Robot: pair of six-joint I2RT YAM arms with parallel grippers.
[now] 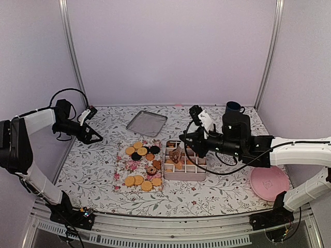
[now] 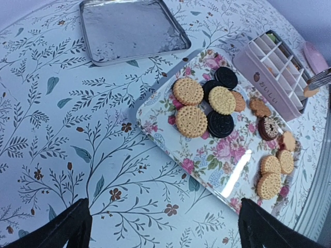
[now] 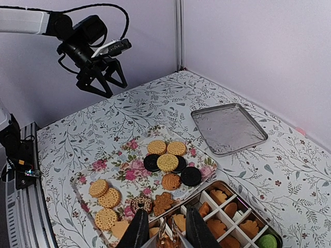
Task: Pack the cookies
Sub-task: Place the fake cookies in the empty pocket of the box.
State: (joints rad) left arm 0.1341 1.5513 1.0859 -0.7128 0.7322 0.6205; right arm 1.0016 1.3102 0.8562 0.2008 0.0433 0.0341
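Note:
My right gripper lowers slightly toward the box's compartments next and lets the tongs spread open to drop the cookie, since they pinch an orange cookie just above the divided box.
The cookies (image 1: 139,151) lie on a floral tray (image 1: 120,166): golden round ones, dark ones and a chocolate ring. They also show in the left wrist view (image 2: 191,120) and the right wrist view (image 3: 167,162). A white divided box (image 1: 186,176) right of the tray holds several orange cookies and a green one (image 3: 266,242). My right gripper (image 1: 183,135) hangs over the box (image 3: 168,233), shut on thin metal tongs (image 3: 166,238) that seem to pinch an orange cookie (image 2: 311,92). My left gripper (image 1: 95,137) is open and empty, above the cloth left of the tray (image 2: 163,206).
A metal lid (image 1: 147,123) lies upside down behind the tray. A large pink plate (image 1: 269,182) sits at the front right. A dark mug (image 1: 234,107) stands at the back right. White walls and corner posts close in the back and sides.

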